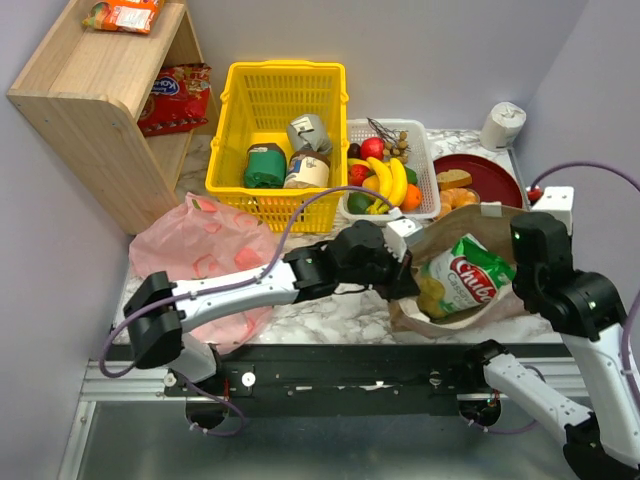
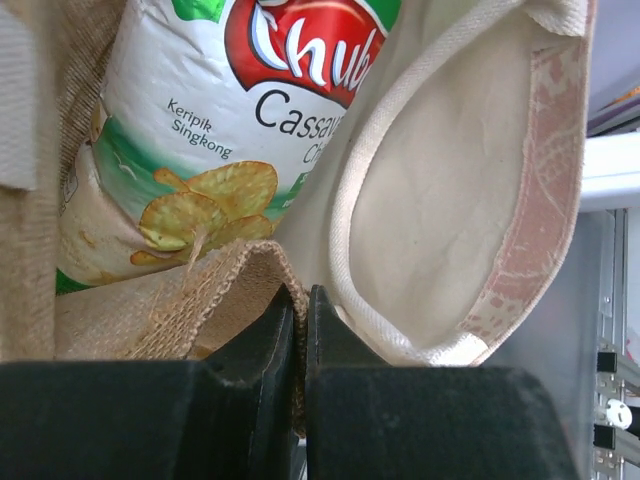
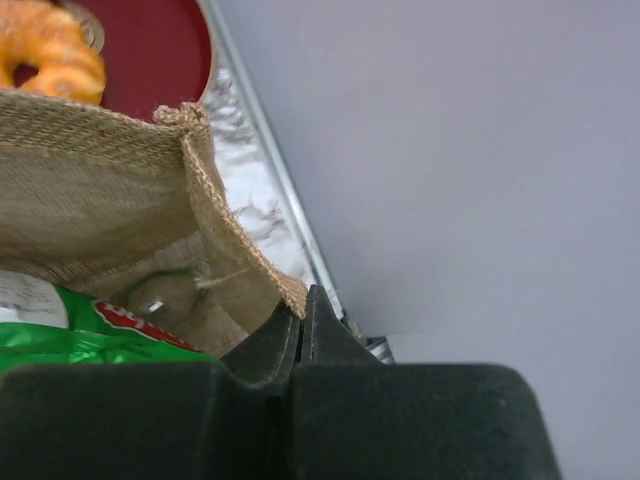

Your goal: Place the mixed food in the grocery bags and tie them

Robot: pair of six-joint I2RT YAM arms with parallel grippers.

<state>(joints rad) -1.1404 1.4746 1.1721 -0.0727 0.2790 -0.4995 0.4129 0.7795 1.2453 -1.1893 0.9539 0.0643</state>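
Note:
I should draw the bag's rim toward the green crisp packet (image 1: pixel 467 275) (image 2: pixel 225 125) with my left gripper and release it, because the packet is inside the bag, to the right of my left gripper in the top view.
The brown bag (image 1: pixel 447 232) lies open at the front right, woven like burlap with a pale lining (image 2: pixel 440 200). The green crisp packet with a red logo (image 1: pixel 465 280) sits inside it and shows in the left wrist view (image 2: pixel 230 130) and the right wrist view (image 3: pixel 90 330). My left gripper (image 1: pixel 406 280) is shut on the bag's left rim (image 2: pixel 215 290). My right gripper (image 1: pixel 517 268) is shut on the bag's right rim (image 3: pixel 230 240). The bananas (image 1: pixel 392 180) and the small orange fruit (image 1: pixel 411 197) lie in a white basket. The pink plastic bag (image 1: pixel 205 250) lies crumpled at the left.
A yellow basket (image 1: pixel 280 120) with tins and jars stands at the back. The white basket (image 1: pixel 425 150) stands beside it. A red plate (image 1: pixel 495 180) with bread lies at the back right, next to a paper roll (image 1: pixel 502 122). A wooden shelf (image 1: pixel 100 100) with snack packets stands at the left.

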